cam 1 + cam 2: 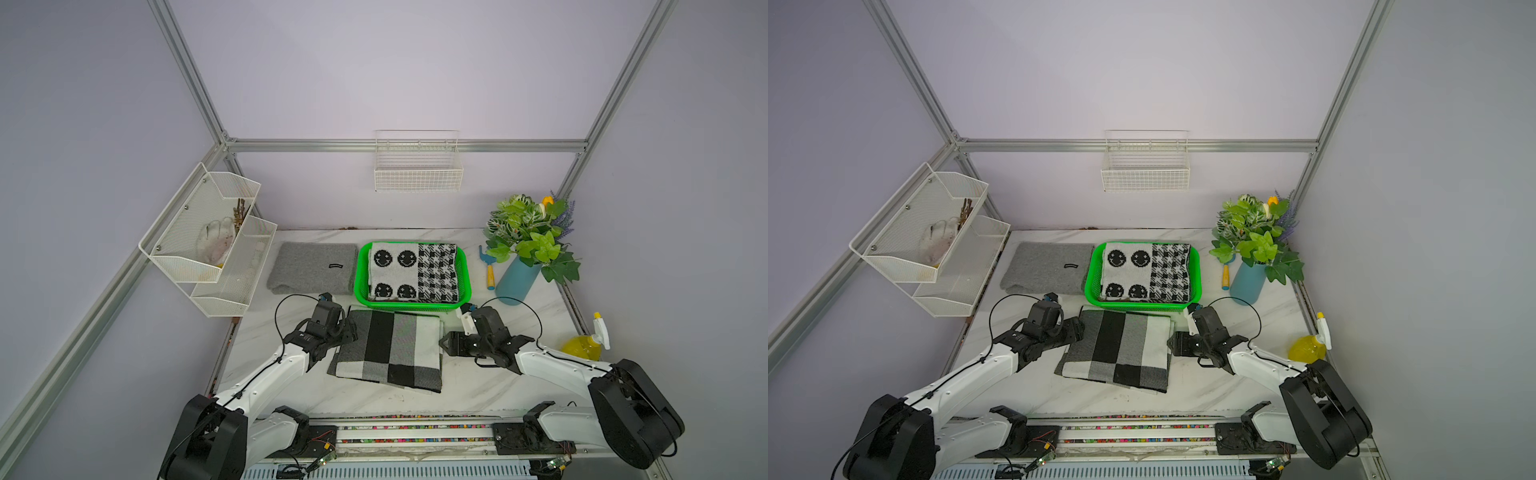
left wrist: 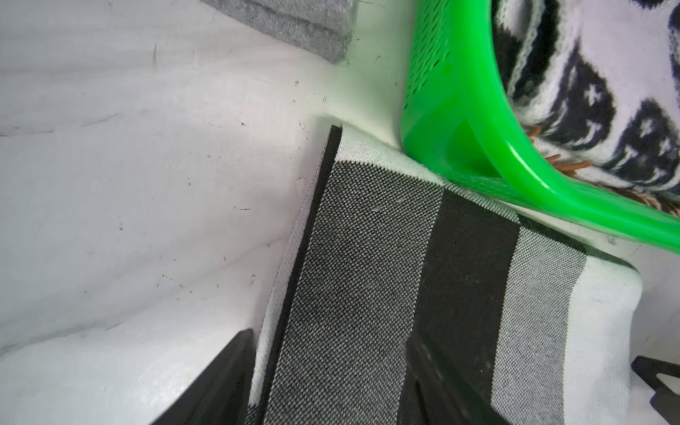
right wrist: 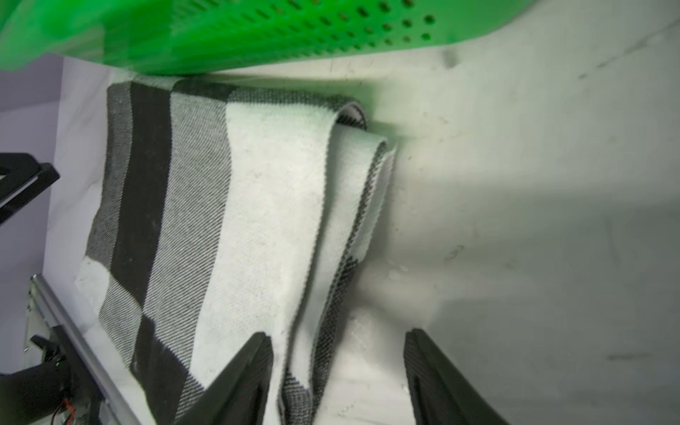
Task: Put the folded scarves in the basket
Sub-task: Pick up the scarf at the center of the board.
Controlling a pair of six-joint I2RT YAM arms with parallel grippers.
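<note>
The scarf's black-trimmed side edge [image 1: 340, 352] [image 2: 275, 354] is already between my left gripper's open fingers, so my left gripper will go down onto it and toward my right gripper to close.
The folded scarf [image 1: 390, 349] [image 1: 1121, 349], in black, grey and white blocks, lies flat on the marble table just in front of the green basket [image 1: 409, 307] [image 1: 1133, 306]. My left gripper [image 1: 348, 330] [image 2: 331, 368] is open and straddles the scarf's left edge [image 2: 368, 257]. One of its fingers is over the table, the other over the cloth. My right gripper [image 1: 442, 343] [image 3: 338, 349] is open at the scarf's right edge [image 3: 265, 220], with the layered folds between its jaws. The basket's perforated wall [image 2: 460, 110] [image 3: 257, 33] is close ahead of both wrists.
A smiley-and-houndstooth scarf [image 1: 411, 272] fills the basket. A grey folded cloth [image 1: 311, 268] lies left of it. On the right are a blue vase with plants [image 1: 517, 282], a trowel [image 1: 489, 270] and a yellow spray bottle [image 1: 584, 345]. A white mesh rack [image 1: 208, 241] hangs on the left.
</note>
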